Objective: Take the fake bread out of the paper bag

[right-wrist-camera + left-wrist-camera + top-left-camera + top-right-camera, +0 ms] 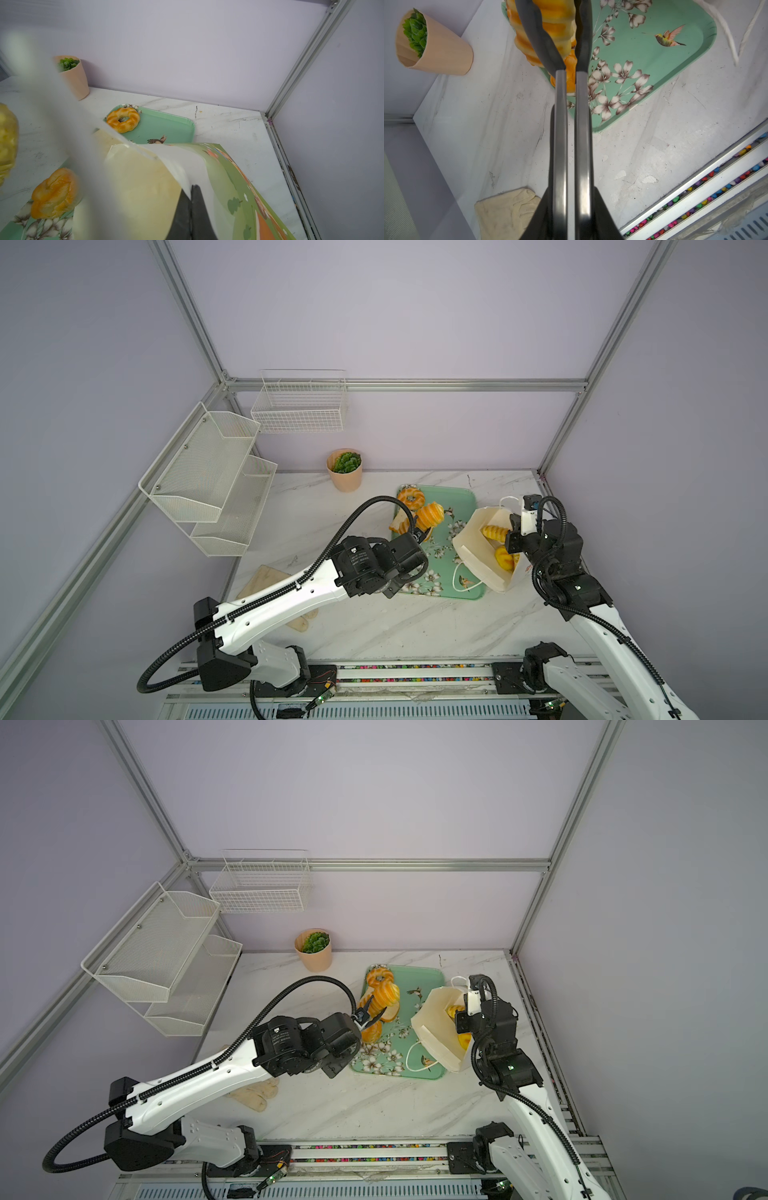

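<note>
The loaf goes back and down with my left gripper next, for release on the tray's near flowered corner (381, 1057) (608, 95), as that spot lies empty.
My left gripper (423, 531) is shut on a ridged golden loaf (556, 22) of fake bread, held just above the far left part of a mint flowered tray (455, 506). On the tray lie a ring donut (410, 497), a toast slice (399, 525) and a round bun (54, 193). The white paper bag (473, 562) leans open at the tray's right edge. Inside it show another ridged loaf (494, 532) and a yellow piece (505, 558). My right gripper (191, 188) is shut on the bag's rim, holding its mouth open.
A peach plant pot (345, 472) stands at the back of the marble table. A beige cloth (266, 580) lies near the left edge, partly under my left arm. White wire racks (208, 481) and a wire basket (299, 406) hang on the left and back walls.
</note>
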Controlling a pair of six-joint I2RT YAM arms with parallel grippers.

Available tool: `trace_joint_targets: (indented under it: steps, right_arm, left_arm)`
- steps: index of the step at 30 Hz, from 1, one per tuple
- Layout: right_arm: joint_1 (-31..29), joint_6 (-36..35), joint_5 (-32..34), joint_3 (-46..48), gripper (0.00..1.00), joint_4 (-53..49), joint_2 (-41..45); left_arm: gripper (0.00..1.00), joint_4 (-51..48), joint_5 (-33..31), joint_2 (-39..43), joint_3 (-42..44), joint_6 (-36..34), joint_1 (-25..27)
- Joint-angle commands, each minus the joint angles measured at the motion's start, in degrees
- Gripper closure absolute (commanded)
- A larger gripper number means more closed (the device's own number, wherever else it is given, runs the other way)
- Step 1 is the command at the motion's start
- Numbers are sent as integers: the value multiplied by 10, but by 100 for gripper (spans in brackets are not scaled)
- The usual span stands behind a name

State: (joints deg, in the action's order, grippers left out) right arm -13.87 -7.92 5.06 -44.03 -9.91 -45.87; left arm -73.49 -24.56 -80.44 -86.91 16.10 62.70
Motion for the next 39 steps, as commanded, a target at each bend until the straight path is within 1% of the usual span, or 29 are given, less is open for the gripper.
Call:
trace_joint_targets:
  steps: [1,5,13,21,25,32,39]
  right_arm:
    - [0,17,6,0,100,2,4]
    - [1,18,10,1,100,2,6]
    - [0,18,27,3,100,1,17]
    - [0,16,24,3,100,7,14]
    - [0,14,25,3,100,8,15]
    - [0,13,30,2,100,6,20]
    - [0,14,30,1,100,5,22]
  left_arm:
    - [100,-21,38,-24,-51,60,-5]
    - [100,-31,75,-51,-53,65,-5]
    - [100,-75,121,-96,-70,67,-4]
    - [100,-103,161,-126,-87,46,-5]
    - [100,-122,157,-145,-87,36,-4]
    - [100,-128,124,-165,-51,21,-3]
    - [100,-131,111,-183,-52,12,-4]
